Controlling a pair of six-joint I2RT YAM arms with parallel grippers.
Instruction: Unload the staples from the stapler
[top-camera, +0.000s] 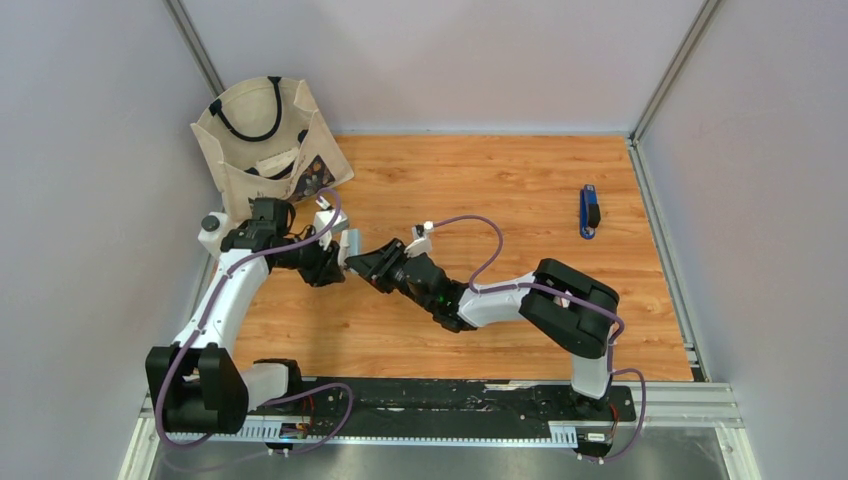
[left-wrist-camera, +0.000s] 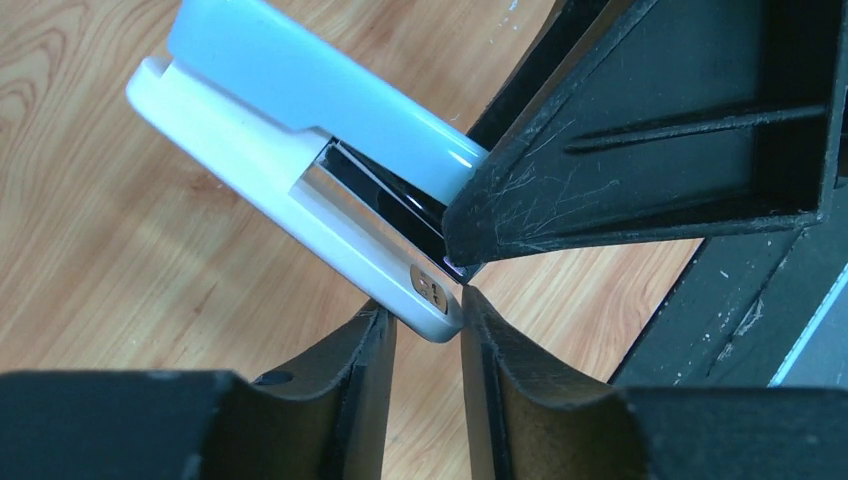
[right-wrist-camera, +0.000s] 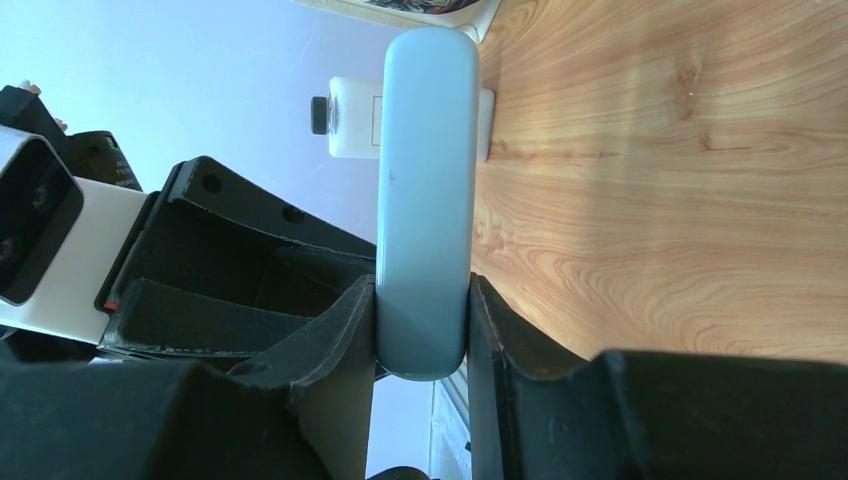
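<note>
I will lower my right gripper and tilt its fingers downward to release the stapler upon the bare wooden table, which lies below the gripper and is clear there.
A stapler (top-camera: 347, 245) with a light-blue top and a white base is held in the air between my two grippers. In the left wrist view the stapler (left-wrist-camera: 300, 130) is slightly open, with a silvery magazine (left-wrist-camera: 345, 195) showing between top and base. My left gripper (left-wrist-camera: 428, 305) is shut on the end of the white base. My right gripper (right-wrist-camera: 422, 290) is shut on the light-blue top (right-wrist-camera: 425, 180), and one of its fingers (left-wrist-camera: 640, 150) shows in the left wrist view. In the top view the left gripper (top-camera: 333, 262) and the right gripper (top-camera: 374, 262) meet at the stapler. No staples are visible.
A beige tote bag (top-camera: 270, 140) stands at the back left. A small white bottle with a black cap (top-camera: 212, 228) sits at the left edge. A small blue and black object (top-camera: 589, 211) lies at the right on the wooden table (top-camera: 480, 190).
</note>
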